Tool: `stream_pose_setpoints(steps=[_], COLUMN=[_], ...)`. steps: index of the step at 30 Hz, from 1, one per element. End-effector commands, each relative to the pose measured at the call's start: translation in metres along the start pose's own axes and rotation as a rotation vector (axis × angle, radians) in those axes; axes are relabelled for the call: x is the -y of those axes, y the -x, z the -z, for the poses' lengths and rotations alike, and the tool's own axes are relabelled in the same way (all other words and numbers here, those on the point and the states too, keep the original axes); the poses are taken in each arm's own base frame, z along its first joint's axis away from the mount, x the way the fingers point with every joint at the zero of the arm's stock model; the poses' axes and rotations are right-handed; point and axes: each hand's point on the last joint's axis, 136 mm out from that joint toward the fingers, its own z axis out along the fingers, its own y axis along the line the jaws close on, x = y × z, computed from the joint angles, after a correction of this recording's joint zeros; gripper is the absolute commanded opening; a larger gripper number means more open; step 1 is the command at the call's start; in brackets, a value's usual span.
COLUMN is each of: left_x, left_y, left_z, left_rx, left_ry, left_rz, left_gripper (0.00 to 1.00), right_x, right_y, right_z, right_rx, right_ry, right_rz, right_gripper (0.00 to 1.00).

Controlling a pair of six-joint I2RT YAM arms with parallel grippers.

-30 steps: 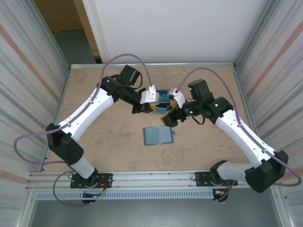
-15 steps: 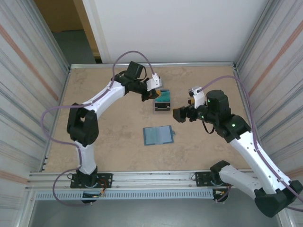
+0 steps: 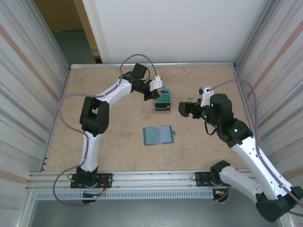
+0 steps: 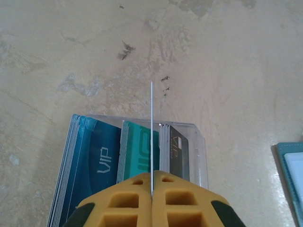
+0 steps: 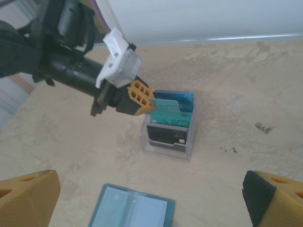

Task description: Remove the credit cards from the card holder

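Note:
The teal credit card [image 5: 166, 110] will go down into the stand's middle slot with my left gripper.
The card holder [image 3: 158, 135], a flat teal-blue wallet with pale inner pockets, lies open in the middle of the table; it also appears in the right wrist view [image 5: 130, 208] and at the left wrist view's right edge [image 4: 289, 172]. My left gripper [image 3: 158, 94] is shut on a teal credit card [image 5: 166, 110], seen edge-on [image 4: 151, 123] between the yellow fingers [image 4: 123, 208]. The card hangs over a clear stand [image 3: 162, 101] packed with blue, teal and dark cards [image 4: 137, 151]. My right gripper [image 3: 185, 109] stands open and empty to the right of the stand [image 5: 168, 137], jaws wide [image 5: 149, 194].
The tan table [image 3: 113, 142] is fenced by corrugated metal walls on the left [image 3: 28, 94] and right [image 3: 274, 85], with a white wall behind. Small dark specks [image 5: 262, 126] mark the surface near the stand.
My right gripper has pulled back to the right, away from the stand. The left arm has folded back at the elbow, its gripper staying over the stand with the card.

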Motion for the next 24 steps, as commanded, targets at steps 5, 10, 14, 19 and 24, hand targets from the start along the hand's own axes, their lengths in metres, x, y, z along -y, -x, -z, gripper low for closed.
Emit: stream_pose_setpoints(steps=[5,10,14,19,24], left_x=[-0.011,-0.015,-0.018,-0.024,-0.025], left_y=[-0.004,-0.01,-0.011,-0.012,-0.012], left_z=[-0.009,-0.015,-0.017,-0.018,-0.02], left_rx=[0.013,0.003,0.001,0.001,0.007], left_ry=[-0.005,-0.002,0.004,0.023,0.021], left_rz=[0.0,0.001,-0.004,-0.01,-0.014], left_gripper=[0.0,0.0,0.0,0.0,0.0], right_x=[0.007,0.008,0.008,0.005,0.004], right_y=[0.007,0.005,0.0,-0.004,-0.005], right_z=[0.009,0.01,0.007,0.001,-0.002], right_rx=[0.068,0.07,0.057,0.038,0.029], right_ry=[-0.028,-0.026,-0.023,-0.004,0.005], right_rz=[-0.055,-0.06,-0.066,-0.071,-0.072], right_gripper=[0.99,0.99,0.99,0.99,0.99])
